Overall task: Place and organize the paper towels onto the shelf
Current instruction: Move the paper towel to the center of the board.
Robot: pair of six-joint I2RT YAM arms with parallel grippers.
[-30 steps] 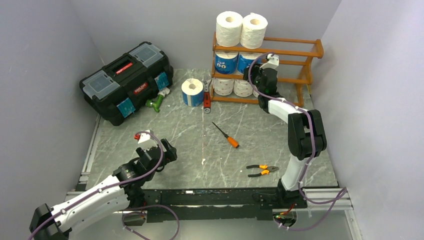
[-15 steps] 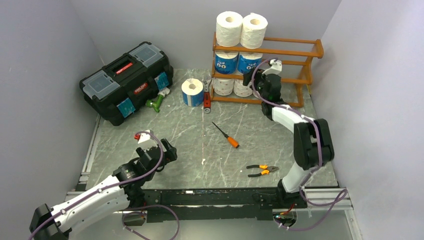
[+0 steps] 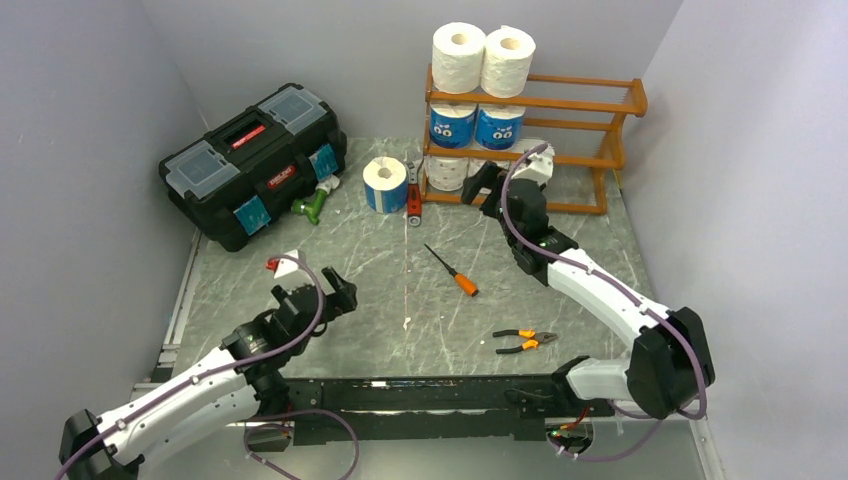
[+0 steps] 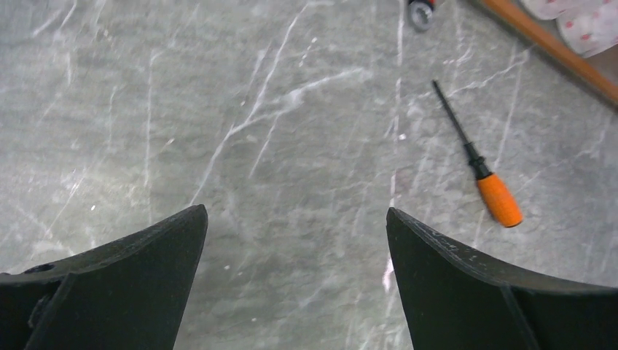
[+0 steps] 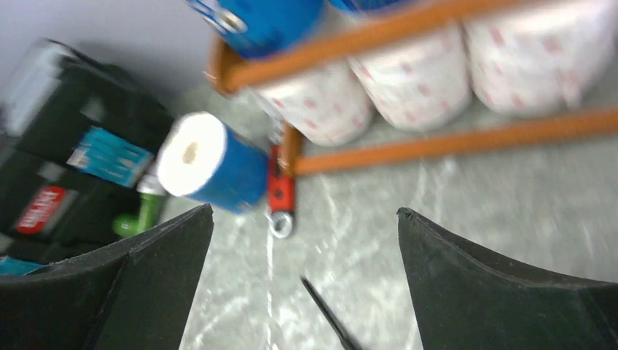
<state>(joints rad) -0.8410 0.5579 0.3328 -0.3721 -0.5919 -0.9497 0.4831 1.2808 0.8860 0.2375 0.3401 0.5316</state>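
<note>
Next, my left gripper will move outward to the blue roll and straddle its rim on the toolbox side, since the open core leaves room for one finger.
The shelf stands at the back right. On its top are two white paper towels. Two blue ones stand on the left half of the middle tier. The right wrist view shows three white rolls on the bottom tier behind the shelf rail. One blue roll stands on the table left of the shelf. My right gripper hangs open and empty just in front of the bottom tier. Low over the near left of the table, my left gripper is open with nothing in it.
A black toolbox sits at the back left, with a green object beside it. A red tool lies by the shelf's left leg. An orange-handled screwdriver and pliers lie mid-table.
My right gripper has drawn back from the bottom tier toward the near left, its jaws spreading wide. The left gripper has shifted slightly.
</note>
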